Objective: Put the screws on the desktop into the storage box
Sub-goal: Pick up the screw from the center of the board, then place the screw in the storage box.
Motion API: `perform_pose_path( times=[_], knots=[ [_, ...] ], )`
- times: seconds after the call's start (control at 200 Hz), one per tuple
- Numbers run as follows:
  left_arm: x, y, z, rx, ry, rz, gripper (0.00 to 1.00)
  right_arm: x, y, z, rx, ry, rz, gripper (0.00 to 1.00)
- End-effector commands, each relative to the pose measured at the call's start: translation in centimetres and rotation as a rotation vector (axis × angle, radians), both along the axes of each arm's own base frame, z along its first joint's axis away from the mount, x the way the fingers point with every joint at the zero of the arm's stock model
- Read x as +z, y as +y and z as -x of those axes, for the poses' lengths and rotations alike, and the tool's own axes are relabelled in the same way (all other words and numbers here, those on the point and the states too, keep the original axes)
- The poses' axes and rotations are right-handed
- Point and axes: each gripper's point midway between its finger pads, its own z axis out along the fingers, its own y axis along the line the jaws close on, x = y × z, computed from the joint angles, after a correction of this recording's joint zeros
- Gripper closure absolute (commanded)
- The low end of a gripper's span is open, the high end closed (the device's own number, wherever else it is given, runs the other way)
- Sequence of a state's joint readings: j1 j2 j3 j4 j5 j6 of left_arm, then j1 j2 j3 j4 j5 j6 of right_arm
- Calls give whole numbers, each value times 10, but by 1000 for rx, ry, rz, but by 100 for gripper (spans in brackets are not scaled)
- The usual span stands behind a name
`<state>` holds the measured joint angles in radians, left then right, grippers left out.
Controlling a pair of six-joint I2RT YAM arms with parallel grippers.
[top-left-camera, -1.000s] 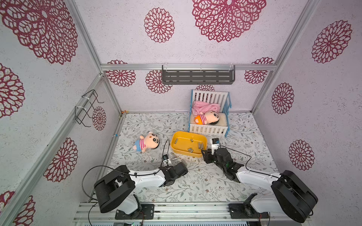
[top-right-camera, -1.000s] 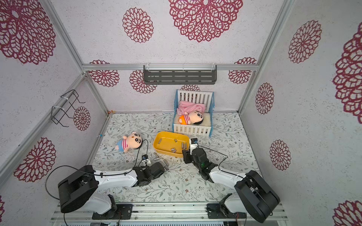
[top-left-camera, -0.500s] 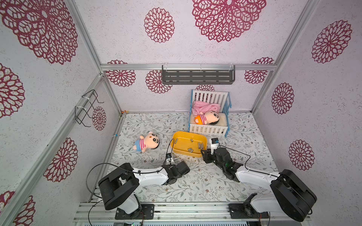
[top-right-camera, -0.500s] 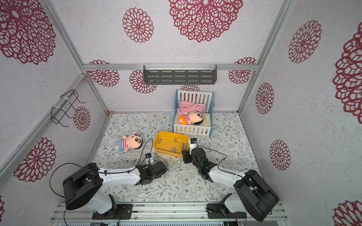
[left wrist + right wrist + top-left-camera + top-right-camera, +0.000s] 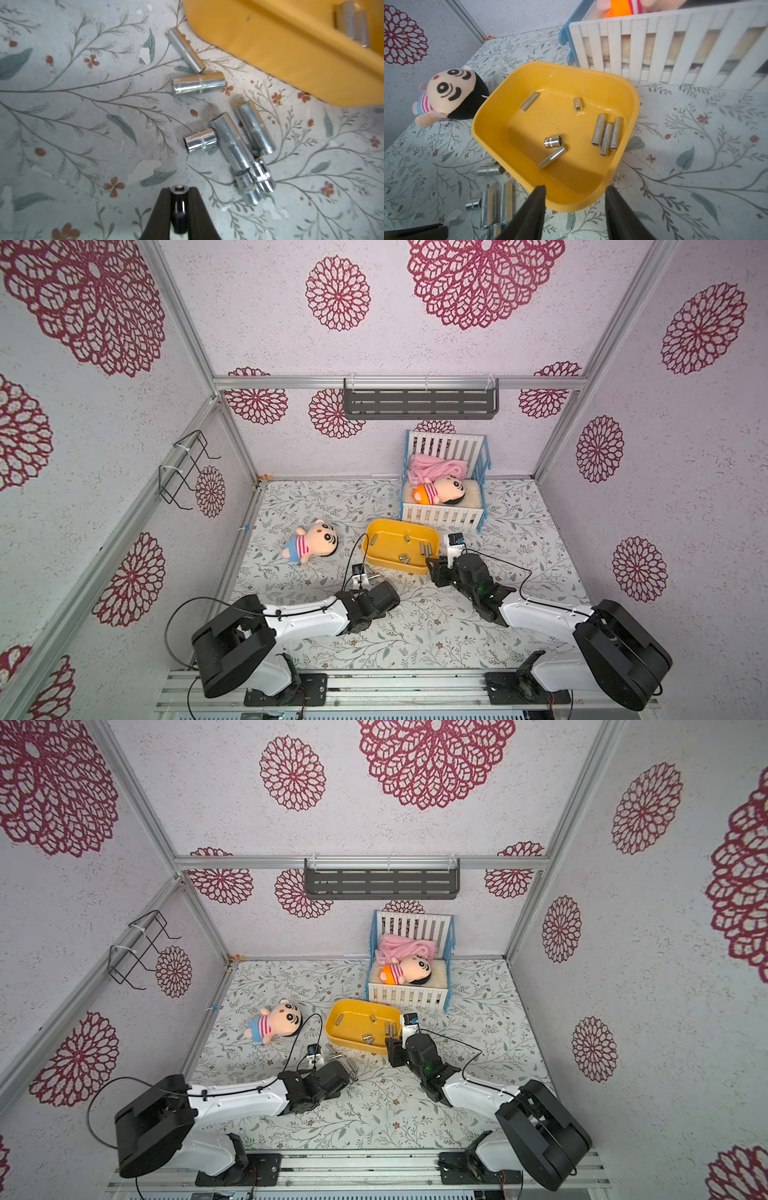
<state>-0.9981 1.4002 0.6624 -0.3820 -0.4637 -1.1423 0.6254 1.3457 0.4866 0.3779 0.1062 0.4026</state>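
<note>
My left gripper will rise past the storage box's near side, go outward over the storage box's bottom and release the socket next.
Several silver sockets (image 5: 199,86) lie loose on the desktop (image 5: 436,626) beside the near wall of the yellow storage box (image 5: 270,41). My left gripper (image 5: 179,190) is shut on one socket, held upright between its fingertips, just short of that cluster. In both top views the left wrist (image 5: 374,599) (image 5: 324,1081) hovers low near the box's front left corner. More sockets (image 5: 606,135) lie inside the storage box (image 5: 571,197). My right gripper (image 5: 575,187) (image 5: 432,568) stands open at the box's near right corner, one finger on either side of that corner, holding nothing.
A plush doll (image 5: 311,541) lies left of the box. Directly behind the box stands a white-and-blue toy crib (image 5: 442,514) with a second doll inside. A grey shelf (image 5: 419,402) hangs on the back wall and a wire rack (image 5: 183,468) on the left wall.
The left gripper has closed onto a socket and its elbow has edged slightly left, away from the box. The right arm has not moved.
</note>
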Motion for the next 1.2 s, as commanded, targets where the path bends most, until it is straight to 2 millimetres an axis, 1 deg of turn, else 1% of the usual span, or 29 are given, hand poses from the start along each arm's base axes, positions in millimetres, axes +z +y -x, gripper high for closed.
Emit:
perform_pose_path(
  times=[0.0,0.1,0.14,0.2,0.23,0.3,0.355,0.455,0.52,0.605,0.69,0.775,0.846,0.926,1.021,1.086,1.196],
  knots=[
    [27,2,-1,-46,-70,5,85,22,8,-6,20,-56,-18,49],
    [60,-3,-11,-76,-155,32,86,24,8,-5,20,-60,-22,49],
    [75,-5,-17,-81,-192,39,88,25,7,-4,19,-62,-26,49],
    [95,-10,-28,-98,-225,43,89,28,7,-3,22,-73,-36,49],
    [102,-13,-35,-106,-231,47,89,30,7,-2,25,-81,-40,49],
    [111,-20,-52,-115,-219,63,93,33,7,-1,26,-92,-47,49],
    [111,-27,-66,-123,-191,78,100,35,6,0,28,-100,-50,49],
    [102,-44,-92,-148,-123,104,100,37,9,2,45,-109,-63,49],
    [101,-56,-109,-164,-113,98,100,38,11,3,56,-111,-69,49],
    [99,-65,-128,-148,-106,102,100,37,13,4,61,-109,-71,49],
    [89,-76,-144,-145,-58,148,100,37,16,5,72,-104,-77,48],
    [81,-79,-159,-141,-43,146,100,36,19,7,82,-100,-83,48],
    [76,-76,-168,-125,-39,137,100,37,21,8,89,-102,-84,48],
    [70,-70,-175,-110,-26,136,93,37,24,9,96,-101,-84,48],
    [68,-65,-178,-109,-20,137,80,35,28,11,110,-100,-79,48],
    [74,-62,-177,-112,-32,139,68,35,32,13,131,-99,-81,48],
    [94,-52,-173,-115,-81,125,51,33,42,17,163,-89,-79,48]
  ],
)
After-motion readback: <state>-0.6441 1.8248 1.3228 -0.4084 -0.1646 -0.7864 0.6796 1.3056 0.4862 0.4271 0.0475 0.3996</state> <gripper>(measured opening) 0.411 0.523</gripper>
